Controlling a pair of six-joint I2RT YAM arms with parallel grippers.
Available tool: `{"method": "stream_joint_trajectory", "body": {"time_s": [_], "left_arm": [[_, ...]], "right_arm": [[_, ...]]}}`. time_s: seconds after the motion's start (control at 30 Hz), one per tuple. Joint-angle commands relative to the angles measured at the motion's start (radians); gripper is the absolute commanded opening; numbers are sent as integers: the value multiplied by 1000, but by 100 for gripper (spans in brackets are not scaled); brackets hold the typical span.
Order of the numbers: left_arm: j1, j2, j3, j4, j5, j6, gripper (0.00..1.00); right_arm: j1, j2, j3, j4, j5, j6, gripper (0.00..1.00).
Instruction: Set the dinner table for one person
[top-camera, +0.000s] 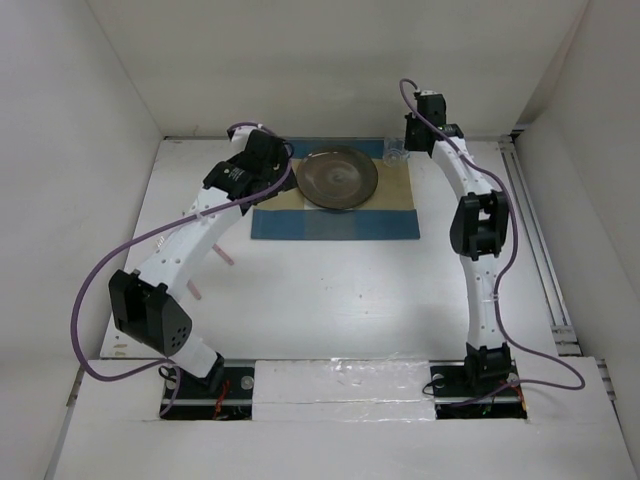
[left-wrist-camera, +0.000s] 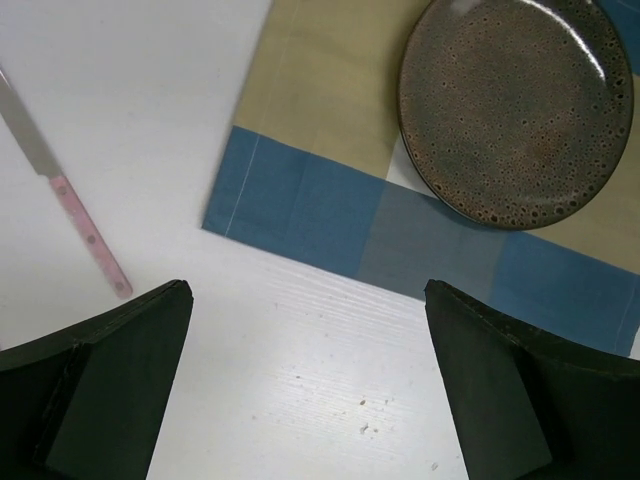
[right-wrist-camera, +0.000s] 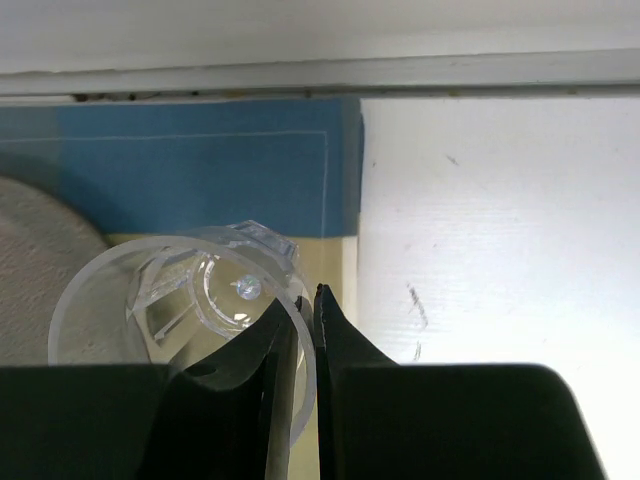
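My right gripper eases slightly outward and down to the mat's blue far corner next and releases the glass, since that corner lies bare beside the plate (top-camera: 340, 178).
The white dinner table (top-camera: 330, 300) carries a blue-and-tan placemat (top-camera: 335, 222) at the far middle. A dark speckled plate (top-camera: 340, 178) lies on it. A clear glass (top-camera: 395, 155) is held just above the mat's far right corner. My right gripper (right-wrist-camera: 308, 300) is shut on the glass (right-wrist-camera: 180, 300), pinching its rim wall with one finger inside and one outside. My left gripper (left-wrist-camera: 305, 385) is open and empty, hovering over bare table (left-wrist-camera: 300, 380) by the mat's left edge (left-wrist-camera: 290, 200). A pink-handled knife (left-wrist-camera: 60, 185) lies to its left.
Pink handles (top-camera: 225, 255) show beside and under my left arm on the table. White walls enclose the table at the back and on both sides. A rail (top-camera: 540, 250) runs along the right edge. The plate also shows in the left wrist view (left-wrist-camera: 515, 105).
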Motion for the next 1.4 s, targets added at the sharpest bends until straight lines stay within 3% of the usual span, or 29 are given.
{"method": "stream_joint_trajectory", "body": {"time_s": [0.0,0.33,0.57,0.67,0.73,0.83,0.87,0.9,1.03,1.2,1.37], "left_arm": [[-2,-47,-18,41,-19,22,100],[-2,-17,-63,87,49,22,100],[-12,-7,-73,96,59,22,100],[-21,-7,-82,105,69,22,100],[-21,-7,-83,105,69,22,100],[-21,-7,-83,105,69,22,100],[-21,-7,-83,105,69,22,100],[-21,-7,-92,105,69,22,100],[-21,-7,-104,105,47,-2,100],[10,-26,-130,105,9,-68,100],[28,-49,-120,18,-127,-229,100]], "right_arm": [[4,20,115,90,-17,-28,0],[-31,120,198,117,-81,-28,1],[-31,165,230,139,-91,-28,12],[-31,183,239,150,-104,-28,31],[-31,192,250,160,-104,-28,51],[-21,192,276,160,-94,-28,72],[-20,192,276,160,-94,-28,82],[-20,180,276,160,-85,-28,98],[-20,93,264,169,-49,-28,100],[-20,-183,82,269,50,-48,100],[-7,-430,-85,255,116,-48,100]]}}
